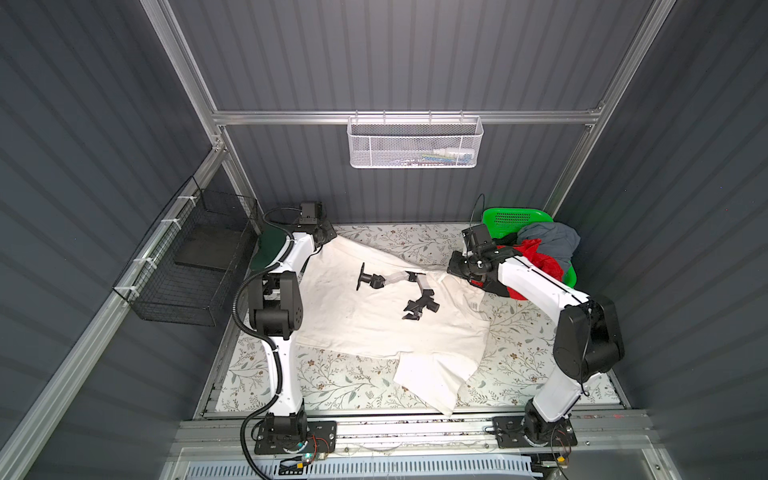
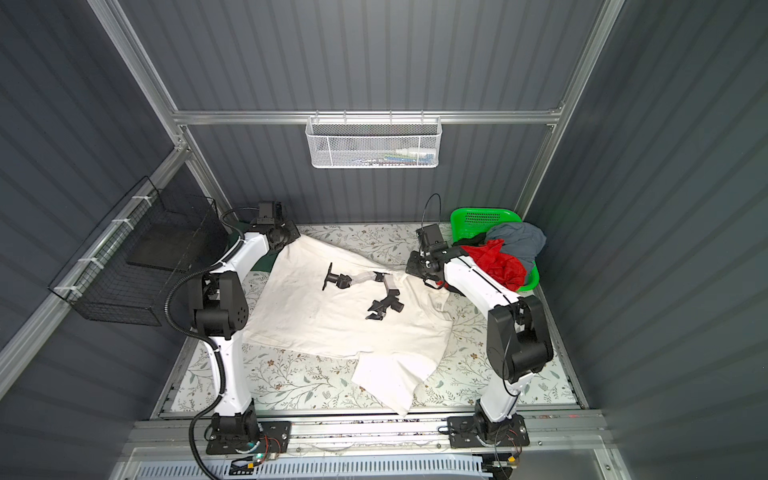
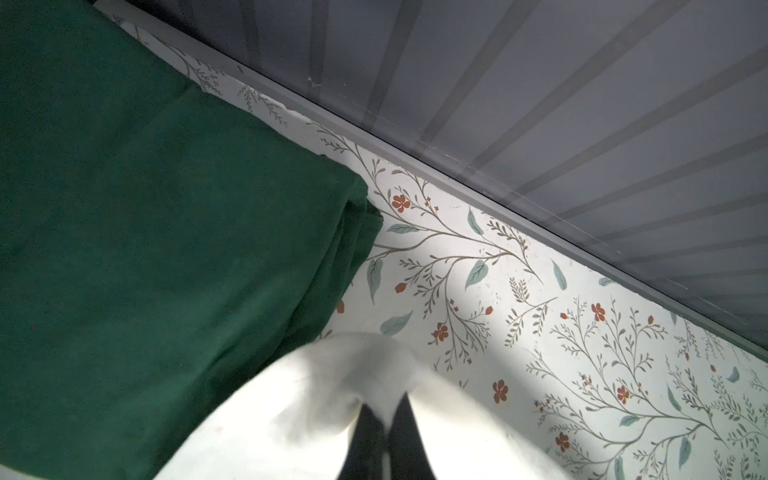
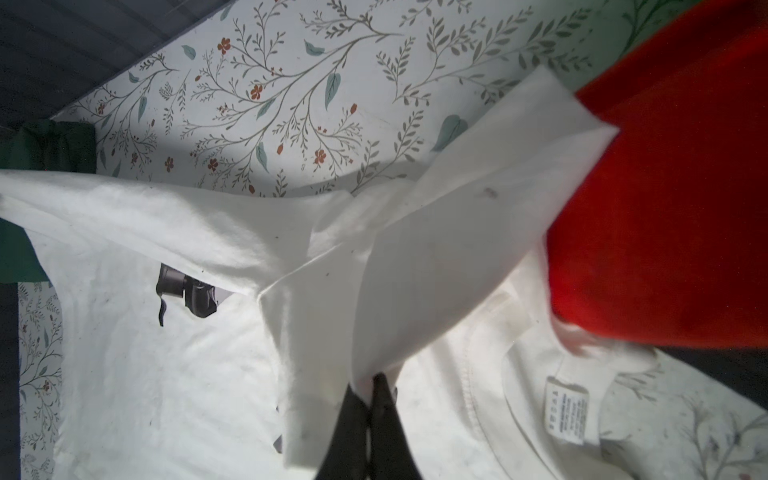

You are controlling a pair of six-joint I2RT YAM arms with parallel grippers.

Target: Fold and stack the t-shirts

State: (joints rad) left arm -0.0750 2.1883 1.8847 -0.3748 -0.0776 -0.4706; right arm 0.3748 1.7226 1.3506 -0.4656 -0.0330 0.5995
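Note:
The shirt's far edge is still raised, and that cloth lies below my left gripper and back from it. My left gripper will next bring the edge back down onto the shirt's spread end [image 1: 325,269] and let go.
A large off-white t-shirt [image 1: 374,328] [image 2: 332,328] with a dark print lies spread over the floral table. My left gripper [image 1: 331,238] [image 2: 296,237] is at the far left, shut on the shirt's raised far edge [image 3: 332,374]; its closed jaws [image 3: 386,415] pinch white cloth. My right gripper [image 1: 451,266] [image 2: 409,266] [image 4: 370,386] is shut on a lifted fold of the same shirt [image 4: 457,208] near its collar. A folded dark green t-shirt [image 1: 266,249] [image 3: 145,249] lies beside and under the left arm. Red [image 1: 540,262] [image 4: 665,208] and grey-blue [image 1: 552,241] t-shirts are piled in the basket.
The bright green plastic basket [image 1: 515,217] [image 2: 484,216] stands in the far right corner, right behind the right wrist. The back wall [image 3: 540,104] is close to the left gripper. A black wire basket [image 1: 187,270] hangs on the left wall, a white mesh basket [image 1: 415,143] on the back rail.

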